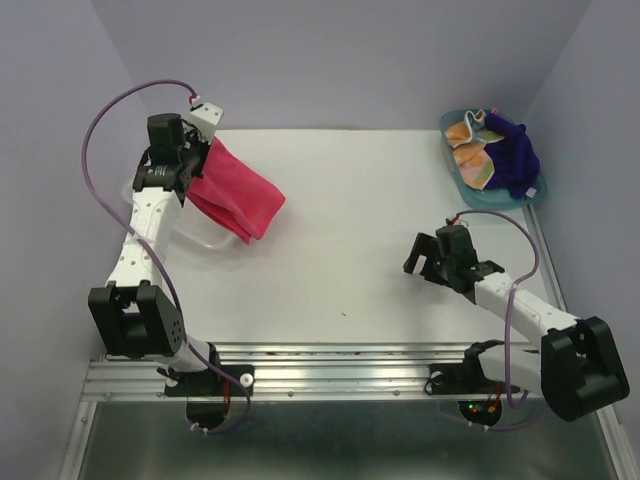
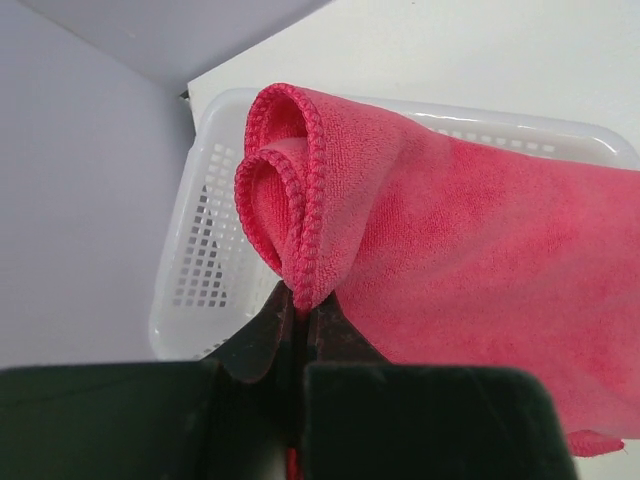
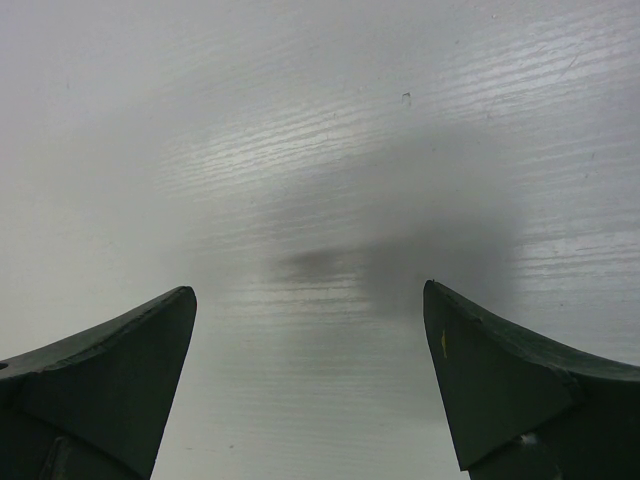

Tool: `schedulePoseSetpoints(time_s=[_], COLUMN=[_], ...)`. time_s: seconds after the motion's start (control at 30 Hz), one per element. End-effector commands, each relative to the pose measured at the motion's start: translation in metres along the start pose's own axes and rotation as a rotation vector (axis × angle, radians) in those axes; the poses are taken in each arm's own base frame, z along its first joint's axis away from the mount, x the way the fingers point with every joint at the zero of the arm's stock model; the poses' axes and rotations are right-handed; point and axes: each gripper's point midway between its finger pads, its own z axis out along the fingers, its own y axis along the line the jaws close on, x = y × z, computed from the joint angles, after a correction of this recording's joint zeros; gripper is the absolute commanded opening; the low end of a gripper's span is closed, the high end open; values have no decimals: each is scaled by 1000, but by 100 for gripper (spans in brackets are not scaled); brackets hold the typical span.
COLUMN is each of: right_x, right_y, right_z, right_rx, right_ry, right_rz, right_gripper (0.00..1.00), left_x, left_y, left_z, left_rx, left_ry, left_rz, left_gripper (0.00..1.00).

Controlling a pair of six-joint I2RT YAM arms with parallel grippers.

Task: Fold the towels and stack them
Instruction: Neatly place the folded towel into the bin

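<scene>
The pink towel comes down into the white basket (image 1: 205,238) next with my left gripper, which shifts toward the left in the top view, since the towel's loose end overhangs the basket's rim.
My left gripper (image 1: 192,165) is shut on the hem of the bright pink-red towel (image 1: 238,195) and holds it raised above the white basket (image 1: 205,238); the towel hangs down to the right. In the left wrist view the towel (image 2: 450,240) is pinched at its rolled edge between the shut fingers of my left gripper (image 2: 300,305). The orange polka-dot towel (image 1: 474,160) and the dark purple-blue towel (image 1: 513,155) lie crumpled in the teal tray (image 1: 447,128) at the back right. My right gripper (image 1: 427,258) is open and empty over bare table, as its wrist view (image 3: 310,300) shows.
The white perforated basket (image 2: 215,240) sits at the table's left edge under the pink towel. The white table (image 1: 360,230) lies between the arms. Purple walls close in on the left, back and right.
</scene>
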Motion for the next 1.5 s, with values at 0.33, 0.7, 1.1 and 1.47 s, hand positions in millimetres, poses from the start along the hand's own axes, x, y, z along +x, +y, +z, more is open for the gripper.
schedulePoseSetpoints(time_s=[0.33, 0.7, 1.1, 1.47], right_x=[-3, -3, -3, -4], right_y=[-2, -3, -8, -14], right_z=[6, 8, 10, 10], right_rx=[27, 32, 64, 92], right_ry=[-19, -12, -14, -25], right_rz=[8, 4, 2, 4], right_gripper=[100, 100, 100, 100], left_x=[42, 97, 115, 114], left_y=[18, 1, 24, 57], left_z=[50, 92, 106, 119], left_rx=[41, 121, 70, -54], left_ry=[51, 176, 233, 255], left_rz=[-23, -27, 18, 28], left_gripper=[0, 0, 0, 0])
